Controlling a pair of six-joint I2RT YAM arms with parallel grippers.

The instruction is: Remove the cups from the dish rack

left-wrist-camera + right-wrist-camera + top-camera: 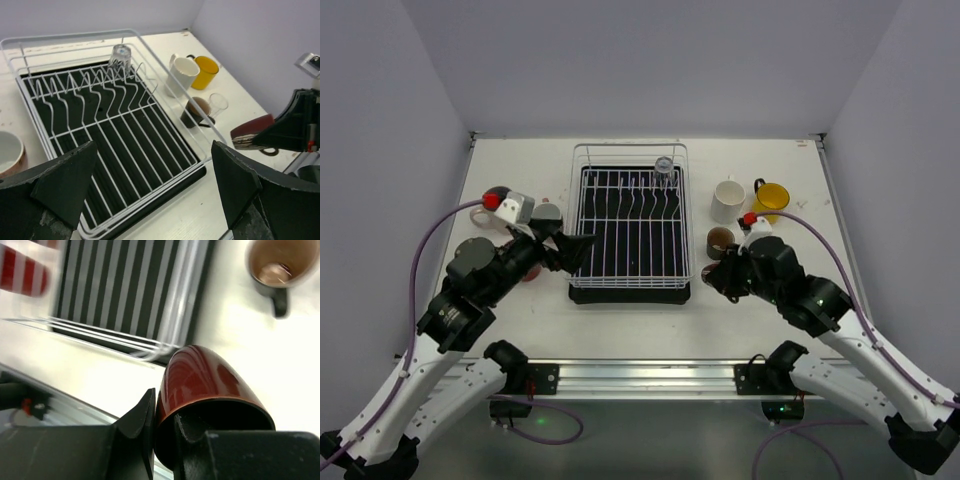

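Note:
The glossy red cup point(210, 382) comes down in my right gripper onto the table beside the rack's near corner next.
The white-wire dish rack point(630, 262) point(150, 95) on its black tray holds one upturned clear glass point(664, 168) point(120, 56) at its far end. My left gripper point(578, 250) point(150, 192) hangs open and empty over the rack's near left corner. My right gripper point(713, 278) point(162, 410) is shut on the rim of a glossy red cup point(210, 382) point(252, 132), just right of the rack's near right corner, one finger inside and one outside. On the table right of the rack stand a white mug point(726, 200), a yellow mug point(770, 197), a brown cup point(720, 240) point(277, 262) and a clear glass point(218, 102).
Left of the rack, partly under my left arm, sit more cups, one of them pale with a white inside point(9, 152) and one red. A blurred red cup point(20, 270) shows beyond the rack's white wires in the right wrist view. Walls close the table on three sides.

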